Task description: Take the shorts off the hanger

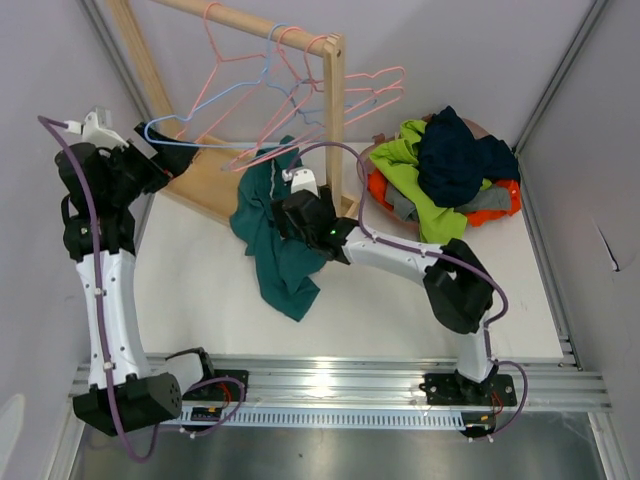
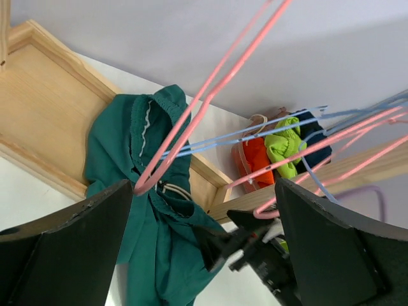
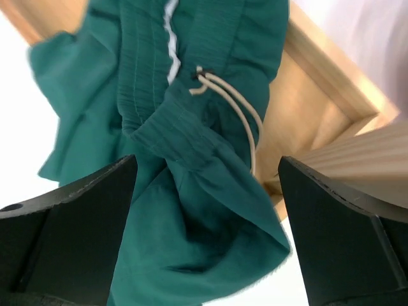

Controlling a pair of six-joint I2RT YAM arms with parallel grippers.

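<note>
A raised fold of the teal shorts runs between the right gripper's open fingers, so the robot should lower that gripper onto the fold (image 3: 201,153) beside the drawstring and close it.
The teal shorts (image 1: 280,260) lie over the wooden rack's base board and drape down onto the table. My right gripper (image 1: 282,215) is open, its jaws wide on either side of the teal shorts (image 3: 191,210) below the drawstring. My left gripper (image 1: 158,150) is open beside the hangers' left ends; in the left wrist view the pink hanger (image 2: 191,115) runs between its spread fingers (image 2: 76,242) over the teal shorts (image 2: 146,236). The navy (image 1: 455,155), lime green (image 1: 410,165), orange (image 1: 380,190) and grey (image 1: 403,205) shorts lie heaped at the right.
The wooden rack's post (image 1: 335,120) and base board (image 1: 200,185) stand at the back. Several bare pink and blue hangers (image 1: 300,95) hang on its rail. A basket (image 1: 478,127) holds the heaped shorts at the back right. Grey walls close both sides.
</note>
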